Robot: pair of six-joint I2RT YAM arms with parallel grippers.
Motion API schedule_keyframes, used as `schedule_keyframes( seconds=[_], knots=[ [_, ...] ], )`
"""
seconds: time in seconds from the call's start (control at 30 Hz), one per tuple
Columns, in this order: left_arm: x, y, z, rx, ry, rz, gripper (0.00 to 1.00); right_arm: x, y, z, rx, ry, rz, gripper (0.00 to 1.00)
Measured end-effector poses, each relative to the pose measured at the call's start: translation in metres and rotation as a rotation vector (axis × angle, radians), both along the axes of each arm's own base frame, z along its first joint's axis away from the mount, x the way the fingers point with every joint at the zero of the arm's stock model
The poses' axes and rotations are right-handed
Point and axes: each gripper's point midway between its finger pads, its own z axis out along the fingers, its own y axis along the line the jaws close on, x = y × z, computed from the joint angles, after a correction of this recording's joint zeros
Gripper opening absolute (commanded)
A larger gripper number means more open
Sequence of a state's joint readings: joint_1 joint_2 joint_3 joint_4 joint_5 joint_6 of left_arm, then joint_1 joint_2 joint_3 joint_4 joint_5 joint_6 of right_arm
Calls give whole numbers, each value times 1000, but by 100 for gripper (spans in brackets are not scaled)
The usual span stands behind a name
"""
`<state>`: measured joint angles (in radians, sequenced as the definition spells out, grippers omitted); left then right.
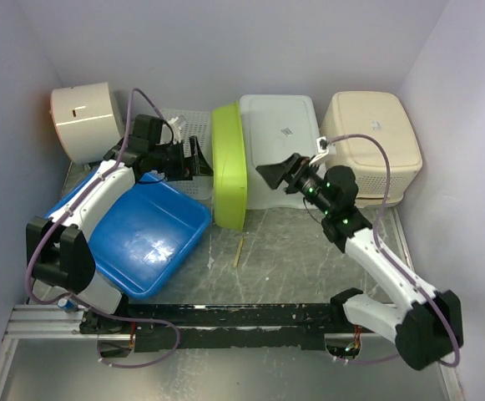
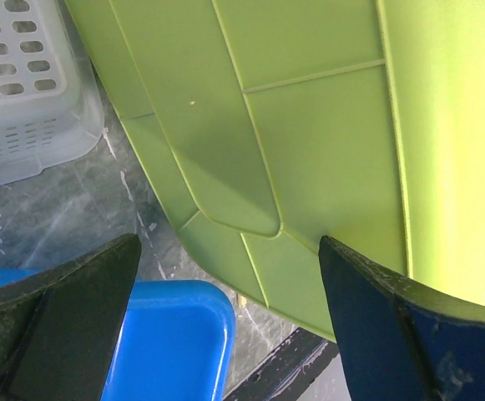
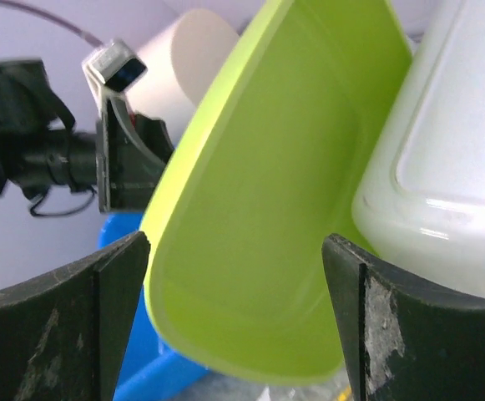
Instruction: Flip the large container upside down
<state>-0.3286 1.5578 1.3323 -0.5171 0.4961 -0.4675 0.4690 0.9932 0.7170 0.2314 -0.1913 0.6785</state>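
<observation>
The lime green container's upper rim stands clear, so I will next move my right gripper to the left in the top view and close around that rim.
The lime green container stands on its long edge in the middle of the table, its open side facing right and leaning on a white upturned tub. My left gripper is open just left of the green container's ribbed underside, with nothing between the fingers. My right gripper is open on the right, facing its hollow inside, apart from it. A large blue container lies open side up under the left arm, and also shows in the left wrist view.
A white perforated basket stands behind the left gripper. A white cylinder sits at the back left and a beige upturned bin at the back right. A thin wooden stick lies on the table. Walls close in on both sides.
</observation>
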Motion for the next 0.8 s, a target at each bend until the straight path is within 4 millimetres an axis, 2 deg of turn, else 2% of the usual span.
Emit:
schedule_keyframes(
  seconds=[0.07, 0.17, 0.23, 0.33, 0.43, 0.53, 0.73, 0.8],
  knots=[
    [0, 0, 0, 1, 0, 0, 100, 18, -1, 6, 74, 12, 37, 79],
    [0, 0, 0, 2, 0, 1, 100, 36, 12, 14, 147, 37, 129, 75],
    [0, 0, 0, 4, -1, 1, 99, 42, 26, 21, 184, 43, 214, 74],
    [0, -1, -1, 5, -1, 0, 100, 43, 42, 27, 221, 52, 316, 67],
    [-2, -4, 0, 5, -2, -8, 100, 45, 54, 30, 248, 65, 398, 56],
    [-3, -5, -1, 12, -6, -10, 100, 47, 60, 24, 268, 93, 448, 42],
    [-4, -6, -1, 28, -12, -13, 100, 45, 68, 14, 282, 164, 515, 3],
    [-2, -5, -1, 39, -17, -6, 99, 40, 70, 14, 291, 198, 540, 0]
  ],
)
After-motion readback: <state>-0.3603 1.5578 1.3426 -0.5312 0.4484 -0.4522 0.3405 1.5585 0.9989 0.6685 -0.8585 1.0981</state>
